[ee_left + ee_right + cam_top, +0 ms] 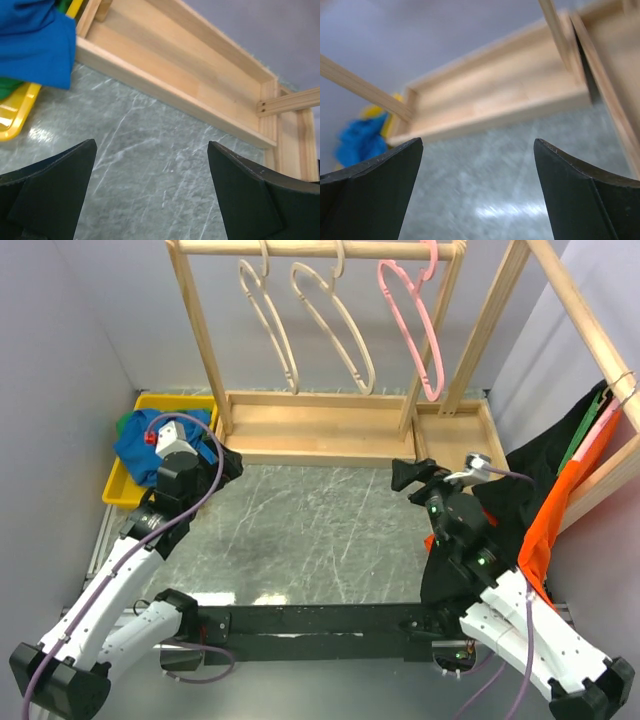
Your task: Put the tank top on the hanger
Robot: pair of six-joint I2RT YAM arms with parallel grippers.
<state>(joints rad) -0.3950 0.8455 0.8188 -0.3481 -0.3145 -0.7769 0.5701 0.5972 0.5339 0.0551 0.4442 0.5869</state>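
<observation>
The royal-blue tank top lies below my left gripper and to its left in the top view, so the gripper moves across and down onto it next.
The royal-blue tank top [140, 447] lies crumpled in a yellow bin [120, 492] at the far left, over a green garment. It also shows in the left wrist view [32, 45] and, blurred, in the right wrist view [362, 140]. Two pale beige hangers [270, 325] [335, 325] hang on the wooden rack's top rail. My left gripper [228, 462] [152, 150] is open and empty, high over the table just right of the bin. My right gripper [405, 476] [477, 142] is open and empty near the rack's right post.
A pink hanger [415, 325] hangs right of the beige ones. The rack's wooden base tray [315, 430] [190, 75] [495, 95] runs along the back. A second rack at the right holds a black garment [520, 490] and an orange shirt [560, 505].
</observation>
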